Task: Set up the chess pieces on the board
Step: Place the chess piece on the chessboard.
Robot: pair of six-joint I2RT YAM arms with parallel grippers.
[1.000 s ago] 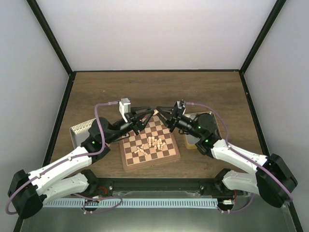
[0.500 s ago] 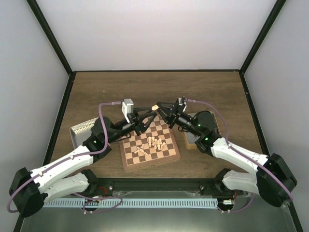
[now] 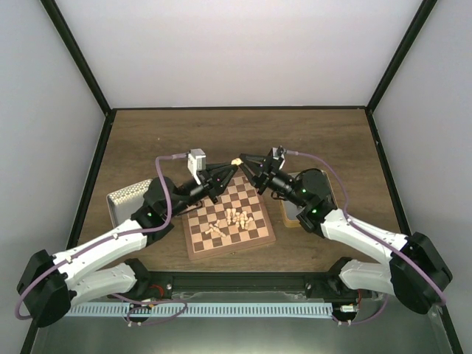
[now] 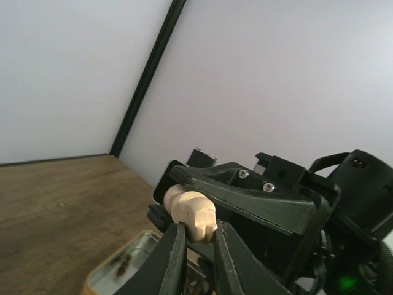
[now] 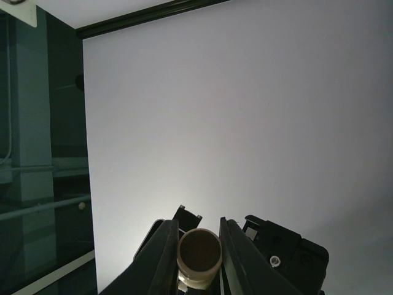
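The base end of the cream chess piece faces sideways, so my left gripper should next go down with a turn of its fingers to the board's far row [image 3: 238, 180] and release the piece.
The board [image 3: 193, 251] lies at the near middle of the table, with several pale cream chess pieces [image 3: 228, 221] on it, some standing and some lying flat. My two grippers meet in the air just above the board's far edge. One cream chess piece [image 3: 237, 161] hangs between them. My left gripper [image 3: 231, 167] is shut on its notched head end [image 4: 191, 213]. My right gripper [image 3: 243, 164] is shut on its base end, whose round dark underside [image 5: 199, 252] faces the right wrist camera. The right gripper's finger [image 4: 258, 200] lies over the piece.
A silver tin [image 3: 122, 200] stands left of the board by the left arm. A second tin [image 3: 293, 214] lies right of the board under the right arm; in the left wrist view this tin [image 4: 116, 267] holds small dark pieces. Black frame posts border the table.
The left gripper has risen and moved right to meet the right gripper. The cream piece, already in view a second ago, still shows between the two sets of fingertips.
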